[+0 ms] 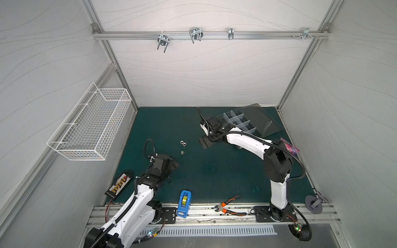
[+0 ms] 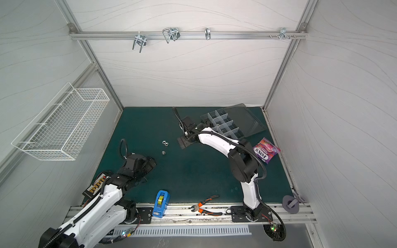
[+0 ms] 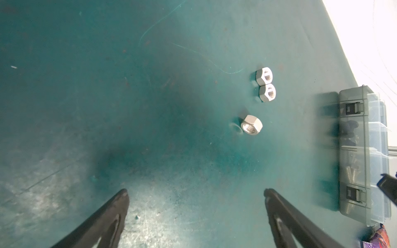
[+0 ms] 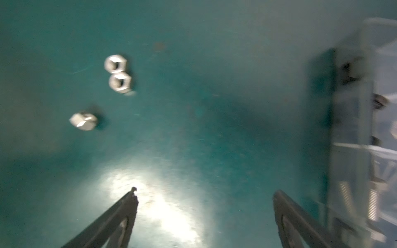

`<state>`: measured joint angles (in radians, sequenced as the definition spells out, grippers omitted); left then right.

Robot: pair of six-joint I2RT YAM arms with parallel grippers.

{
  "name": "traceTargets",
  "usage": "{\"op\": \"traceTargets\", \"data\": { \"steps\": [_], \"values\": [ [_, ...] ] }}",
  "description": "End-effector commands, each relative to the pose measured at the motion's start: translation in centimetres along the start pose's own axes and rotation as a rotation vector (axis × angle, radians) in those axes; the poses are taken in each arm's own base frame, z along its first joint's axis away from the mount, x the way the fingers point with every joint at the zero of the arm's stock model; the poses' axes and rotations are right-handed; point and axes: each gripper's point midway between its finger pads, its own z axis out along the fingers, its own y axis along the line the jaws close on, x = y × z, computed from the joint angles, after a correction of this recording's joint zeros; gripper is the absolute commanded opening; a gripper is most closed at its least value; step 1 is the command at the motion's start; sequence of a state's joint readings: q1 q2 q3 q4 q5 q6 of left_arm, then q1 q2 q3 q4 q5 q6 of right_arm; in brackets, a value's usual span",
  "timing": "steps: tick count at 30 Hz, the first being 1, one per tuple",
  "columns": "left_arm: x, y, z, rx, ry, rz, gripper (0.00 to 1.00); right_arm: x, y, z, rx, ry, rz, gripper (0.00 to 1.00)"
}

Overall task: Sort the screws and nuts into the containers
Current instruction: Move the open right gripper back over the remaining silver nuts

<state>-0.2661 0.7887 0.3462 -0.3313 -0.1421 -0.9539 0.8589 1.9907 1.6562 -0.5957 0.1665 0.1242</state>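
Observation:
I will move my right gripper away from the box and down around the single nut, then close it, because the nut lies clear of the touching pair.
Three silver nuts lie on the green mat: two touching each other and a single one just nearer. The clear grey box of containers stands open at the back right. Silver screws show through its wall. My left gripper is open and empty, short of the nuts. The right gripper, also open and empty, hovers between the nuts and the box.
A white wire basket hangs on the left wall. A blue tape dispenser and orange-handled pliers lie at the front edge. A pink candy packet sits right of the box. A black connector board lies beside the left arm.

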Motion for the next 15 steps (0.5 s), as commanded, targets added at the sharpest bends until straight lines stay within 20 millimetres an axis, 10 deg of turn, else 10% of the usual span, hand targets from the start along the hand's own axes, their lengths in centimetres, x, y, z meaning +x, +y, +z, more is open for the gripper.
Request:
{"op": "traceTargets", "data": {
  "steps": [1,15],
  "values": [
    [-1.3,-0.9,-0.5,0.025,-0.046,-0.023,0.99,0.0,3.9,1.7,-0.078,0.017,-0.050,0.99],
    [-1.5,-0.3,-1.0,0.021,-0.074,-0.031,0.99,1.5,12.6,5.9,-0.252,0.096,-0.175,0.88]
  ]
}}
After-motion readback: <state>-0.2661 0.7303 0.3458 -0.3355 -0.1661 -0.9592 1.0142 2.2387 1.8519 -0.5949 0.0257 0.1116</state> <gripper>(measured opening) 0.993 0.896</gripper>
